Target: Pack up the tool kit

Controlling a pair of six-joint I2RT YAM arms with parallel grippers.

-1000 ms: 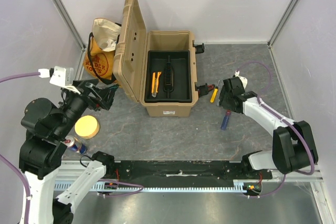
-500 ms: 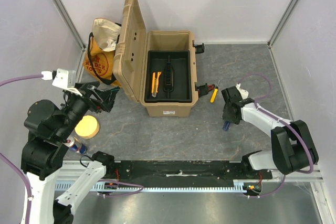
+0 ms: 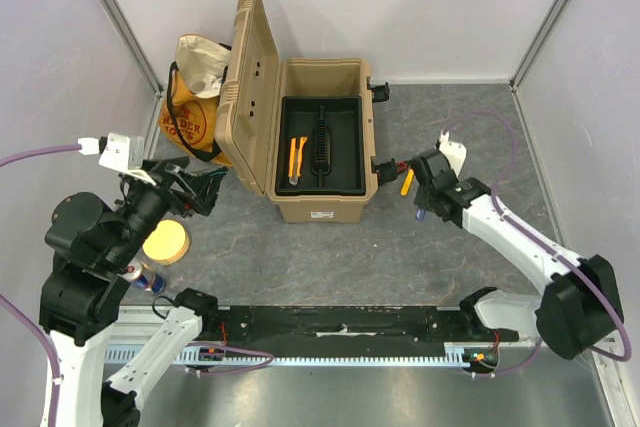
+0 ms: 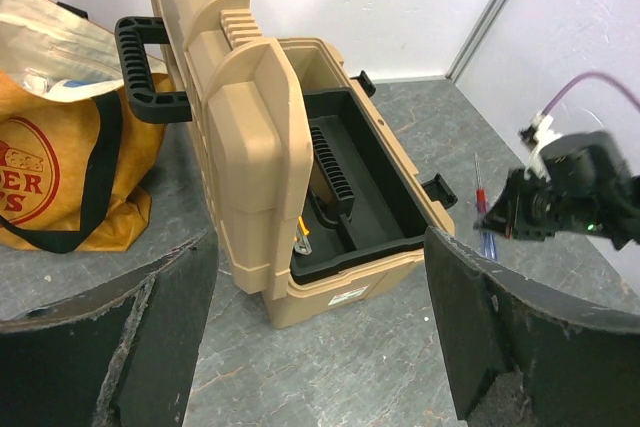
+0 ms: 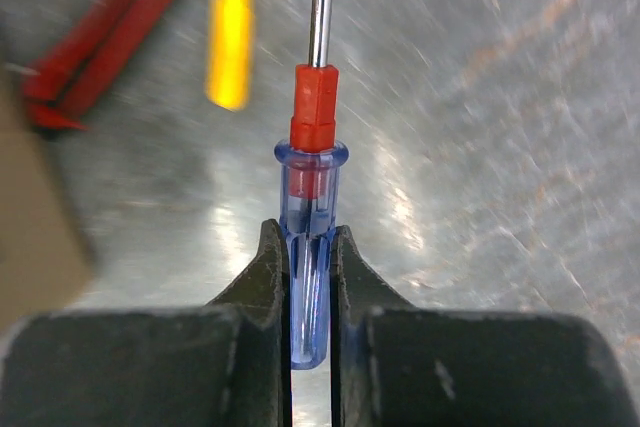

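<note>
I should next lift my right gripper over the toolbox's latch-side rim, then lower it into the black tray (image 3: 340, 147) where the tray's bottom is empty, beside the ribbed bar.
The tool kit (image 3: 320, 202) is a tan ribbed toolbox standing with its lid (image 3: 245, 87) swung up to the left. An orange-handled tool (image 3: 296, 157) lies in its black inner tray (image 3: 340, 147). My right gripper (image 3: 428, 197) hovers just right of the box, shut on a clear blue screwdriver handle (image 5: 312, 247) with a red collar, its metal shaft pointing away. A yellow-handled tool (image 3: 407, 183) and a red-handled tool (image 5: 100, 57) lie on the table beside the box's latch. Well left of the box, my left gripper (image 3: 205, 187) is open and holds nothing; its wrist view looks at the toolbox (image 4: 330, 197).
An orange-yellow cloth bag (image 3: 195, 107) leans behind the lid at the left. A round yellow disc (image 3: 165, 242) and a small can (image 3: 145, 275) sit near the left arm. White walls close in the table on three sides.
My right gripper has shut on the blue screwdriver where it lay and carried it up and left toward the toolbox. The left arm has hardly moved.
</note>
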